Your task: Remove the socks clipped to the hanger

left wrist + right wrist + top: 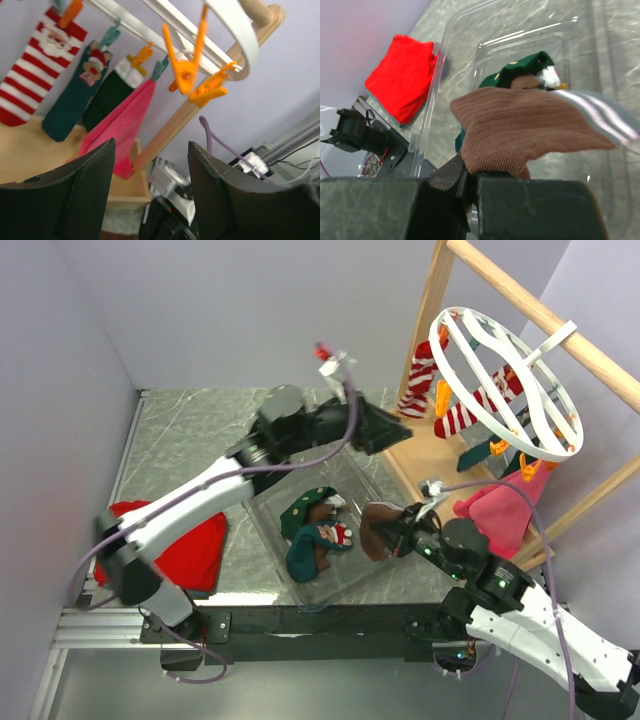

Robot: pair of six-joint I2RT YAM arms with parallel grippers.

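Observation:
The brown sock is still hanging near the clear tray's edge, so my right gripper needs to move down next, toward the green socks, to the left in the top view.
The white ring hanger [505, 380] hangs from a wooden rail at the right, and a striped sock [425, 375], a pink sock [500, 515] and dark green ones are clipped under it. My left gripper [395, 430] is raised just left of the hanger, open and empty. In the left wrist view the striped sock [35, 75], green socks [75, 95] and pink sock [125, 120] hang beyond the open left gripper [150, 150], under orange and green pegs. My right gripper [395, 530] is shut on a brown sock [530, 125] over the clear tray [300, 580].
Green socks [310, 530] lie in the clear tray. A folded red cloth [190, 545] sits on the table at the left. The wooden rail frame [545, 315] and its wooden base [430, 455] stand at the right. Walls close in the left and back.

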